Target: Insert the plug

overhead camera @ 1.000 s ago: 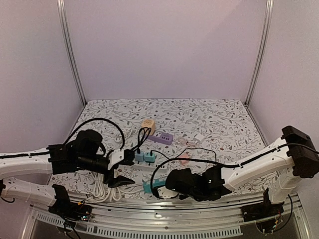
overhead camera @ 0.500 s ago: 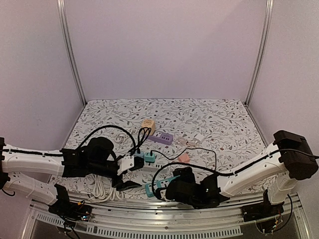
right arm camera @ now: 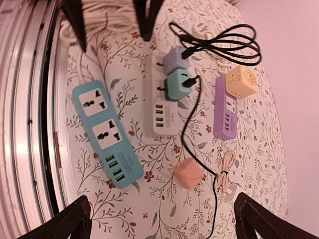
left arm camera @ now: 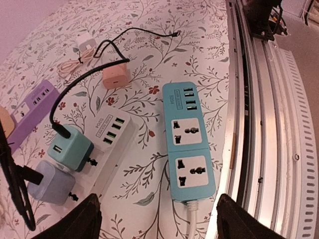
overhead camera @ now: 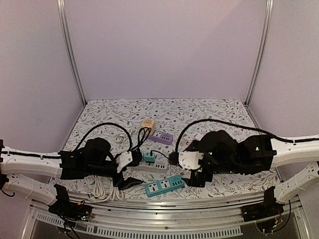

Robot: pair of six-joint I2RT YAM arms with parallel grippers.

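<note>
My right gripper moves outward past the pink plug (right arm camera: pixel 188 173) next and lowers onto the white charger (right arm camera: pixel 231 192), since that charger lies below and outward of it.
A loose pink plug (right arm camera: pixel 188 173) lies on the floral cloth, between a teal power strip (right arm camera: pixel 107 134) and a purple strip (right arm camera: pixel 225 113). It also shows in the left wrist view, pink plug (left arm camera: pixel 115 75). The teal power strip (overhead camera: pixel 164 185) lies flat near the front edge, both sockets empty. A white strip (left arm camera: pixel 107 144) carries a teal plug (left arm camera: pixel 72 149) and a blue-grey plug (left arm camera: pixel 47 181). My left gripper (left arm camera: pixel 159 224) is open over the teal strip's cord end. My right gripper (right arm camera: pixel 164 226) is open above the pink plug, holding nothing.
A yellow cube adapter (right arm camera: pixel 240 82) sits beside the purple strip. A black cable (right arm camera: pixel 199 129) runs from the teal plug past the pink plug. A coiled pale cable (right arm camera: pixel 227 179) with a white charger (left arm camera: pixel 84 47) lies further back. A metal rail (left arm camera: pixel 269 124) borders the front edge.
My right gripper has opened, let go of the teal power strip and risen back to the right. The strip now lies flat near the front. The left gripper shifted slightly right.
</note>
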